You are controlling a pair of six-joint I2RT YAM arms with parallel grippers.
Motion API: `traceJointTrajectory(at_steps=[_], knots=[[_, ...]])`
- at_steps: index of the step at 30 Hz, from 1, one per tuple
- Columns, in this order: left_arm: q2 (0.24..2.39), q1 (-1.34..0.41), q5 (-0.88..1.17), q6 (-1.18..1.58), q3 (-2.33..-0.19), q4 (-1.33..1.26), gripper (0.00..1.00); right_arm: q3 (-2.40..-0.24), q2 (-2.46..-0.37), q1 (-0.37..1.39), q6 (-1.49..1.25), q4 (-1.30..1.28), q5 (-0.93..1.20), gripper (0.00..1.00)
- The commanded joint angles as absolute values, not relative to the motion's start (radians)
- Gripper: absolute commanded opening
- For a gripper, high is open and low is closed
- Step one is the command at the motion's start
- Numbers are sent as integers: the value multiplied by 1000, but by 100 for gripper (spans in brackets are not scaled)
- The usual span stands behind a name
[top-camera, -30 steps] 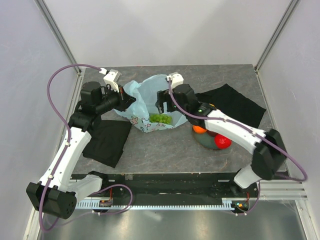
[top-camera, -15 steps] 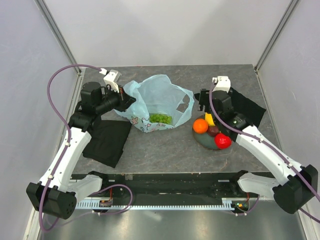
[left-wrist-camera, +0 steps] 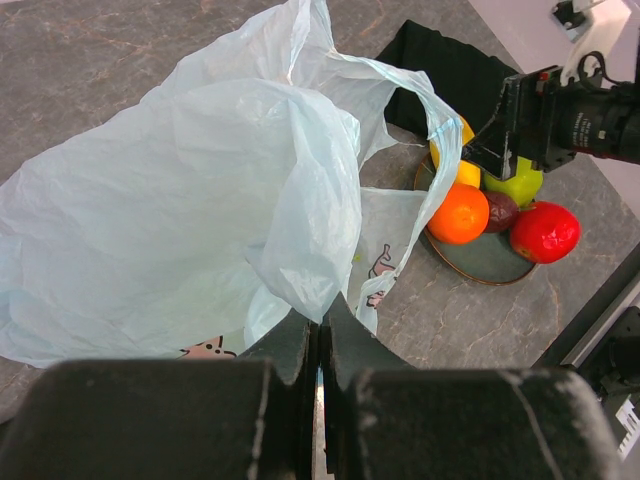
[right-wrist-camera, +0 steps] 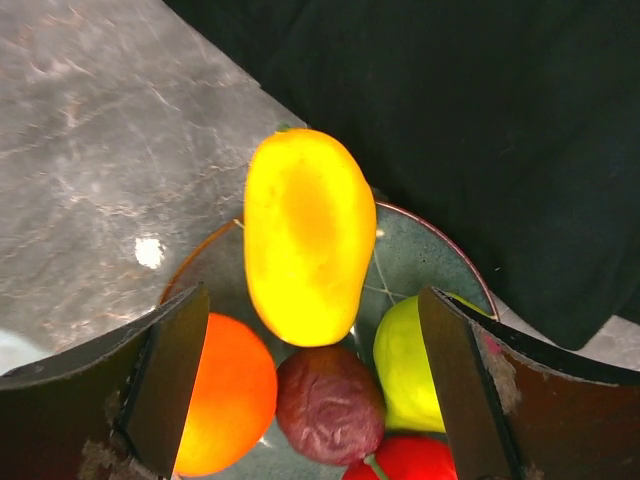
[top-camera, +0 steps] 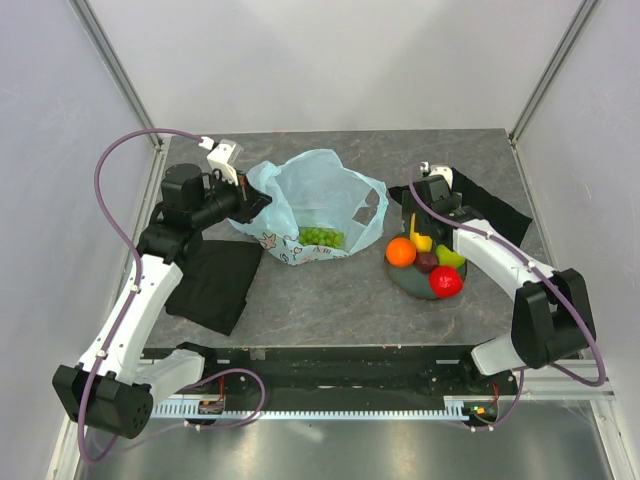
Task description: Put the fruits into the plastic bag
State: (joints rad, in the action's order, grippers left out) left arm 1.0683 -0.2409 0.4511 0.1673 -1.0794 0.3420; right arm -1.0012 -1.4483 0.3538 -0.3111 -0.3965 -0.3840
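Observation:
My right gripper will next move down until its fingers are on either side of the yellow fruit (top-camera: 420,235) (right-wrist-camera: 305,235), at the fruit's long sides, and then close on it.
The light-blue plastic bag (top-camera: 315,205) lies at the table's back middle, with a green grape bunch (top-camera: 321,237) inside it. My left gripper (left-wrist-camera: 322,330) is shut on the bag's (left-wrist-camera: 200,190) thin edge and holds it up. On the plate (right-wrist-camera: 410,255) lie the yellow fruit (right-wrist-camera: 305,235), orange (right-wrist-camera: 225,395), dark purple fruit (right-wrist-camera: 330,400), green apple (right-wrist-camera: 410,365) and red apple (right-wrist-camera: 405,458). My right gripper (right-wrist-camera: 315,385) hangs open just over them. Its fingers straddle the yellow and purple fruits and grip nothing.
One black cloth (top-camera: 215,280) lies at the front left under my left arm. Another black cloth (top-camera: 480,215) lies behind the plate (top-camera: 410,283) at the right. Cage posts stand at the table's back corners.
My right arm swung from the bag's mouth rightward and now hangs over the plate of fruits. The left gripper and the bag stayed put.

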Motion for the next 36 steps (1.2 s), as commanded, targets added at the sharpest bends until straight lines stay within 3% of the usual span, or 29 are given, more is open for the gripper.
traceJointTrajectory(at_steps=[1,10,30,36], knots=[[1057,-241,465,175,-1081,307,2,-1022,-1471,327,-321,-350,-284,91],[1058,-241,468,175,-1081,308,2,-1014,-1548,302,-325,-307,-276,82],[1058,-241,476,178,-1080,307,2,-1035,-1655,287,-347,-298,-301,75],[1057,-241,471,176,-1081,307,2,-1026,-1638,285,-345,-293,-318,56]])
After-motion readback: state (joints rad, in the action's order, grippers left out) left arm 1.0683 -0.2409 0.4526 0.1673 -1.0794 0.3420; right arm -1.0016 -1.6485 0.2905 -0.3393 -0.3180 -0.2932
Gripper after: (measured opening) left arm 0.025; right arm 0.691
